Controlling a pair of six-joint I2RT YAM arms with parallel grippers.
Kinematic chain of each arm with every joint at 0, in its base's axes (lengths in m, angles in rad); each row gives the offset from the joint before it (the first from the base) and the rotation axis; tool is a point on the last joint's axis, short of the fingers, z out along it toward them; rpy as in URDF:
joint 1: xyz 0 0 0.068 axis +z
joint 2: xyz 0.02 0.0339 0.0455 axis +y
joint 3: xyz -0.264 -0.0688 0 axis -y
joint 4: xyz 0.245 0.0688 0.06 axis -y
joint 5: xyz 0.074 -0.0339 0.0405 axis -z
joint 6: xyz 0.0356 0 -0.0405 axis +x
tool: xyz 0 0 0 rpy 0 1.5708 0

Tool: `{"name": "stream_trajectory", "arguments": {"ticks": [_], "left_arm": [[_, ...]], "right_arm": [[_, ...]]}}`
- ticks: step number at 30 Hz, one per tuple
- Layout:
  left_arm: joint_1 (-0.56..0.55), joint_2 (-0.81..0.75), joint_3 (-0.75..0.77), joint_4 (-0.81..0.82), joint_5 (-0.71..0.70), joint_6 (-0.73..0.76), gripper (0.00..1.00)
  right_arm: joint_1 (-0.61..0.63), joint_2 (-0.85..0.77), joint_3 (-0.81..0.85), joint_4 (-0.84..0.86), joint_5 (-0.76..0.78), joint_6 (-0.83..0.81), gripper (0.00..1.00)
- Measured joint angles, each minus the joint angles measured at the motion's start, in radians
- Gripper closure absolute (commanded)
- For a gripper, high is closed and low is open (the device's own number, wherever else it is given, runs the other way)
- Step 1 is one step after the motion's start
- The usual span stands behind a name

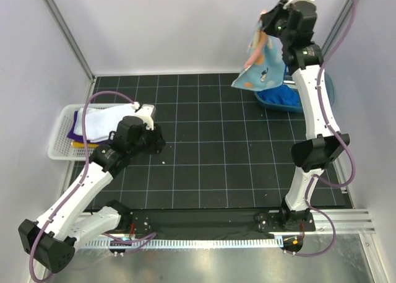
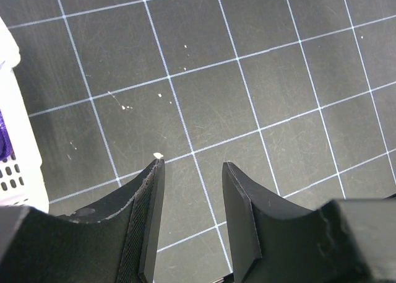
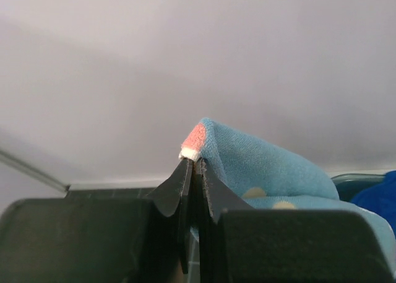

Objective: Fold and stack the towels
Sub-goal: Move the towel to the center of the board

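Note:
The middle of the mat lies bare. My right gripper will next bring the light blue spotted towel down, back and to the left in the top view to that spot and release it.
My right gripper [image 1: 265,18] is raised high at the back right, shut on a corner of the light blue spotted towel [image 1: 263,66], which hangs down above the teal tub [image 1: 328,88]. In the right wrist view the towel [image 3: 266,168] drapes over the closed gripper [image 3: 193,162]. A bright blue towel [image 1: 278,98] lies in the tub. My left gripper [image 2: 192,168] is open and empty, low over the black gridded mat [image 2: 247,78], next to the white mesh basket [image 1: 59,148]. The basket holds a white towel [image 1: 105,119] on a purple one [image 1: 77,126], with a yellow edge [image 1: 83,144].
The basket's white rim [image 2: 21,140] shows at the left edge of the left wrist view. Small white crumbs [image 2: 159,95] lie on the mat. Walls close off the back and both sides. A metal rail [image 1: 204,241] runs along the near edge.

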Motion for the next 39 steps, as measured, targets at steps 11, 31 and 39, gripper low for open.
{"name": "stream_trajectory", "arguments": {"ticks": [11,31,39], "left_arm": [[0.003,-0.054,0.000,-0.008,-0.051,0.000,0.54],[-0.071,0.076,-0.208,0.172,0.031,-0.240,0.54],[-0.103,0.298,-0.260,0.333,-0.015,-0.315,0.49]], "right_arm": [[0.302,-0.104,-0.231,0.016,0.030,0.036,0.99],[0.545,-1.115,-1.916,0.012,0.206,0.401,0.48],[0.591,-1.101,-1.733,0.021,0.268,0.340,0.49]]}}
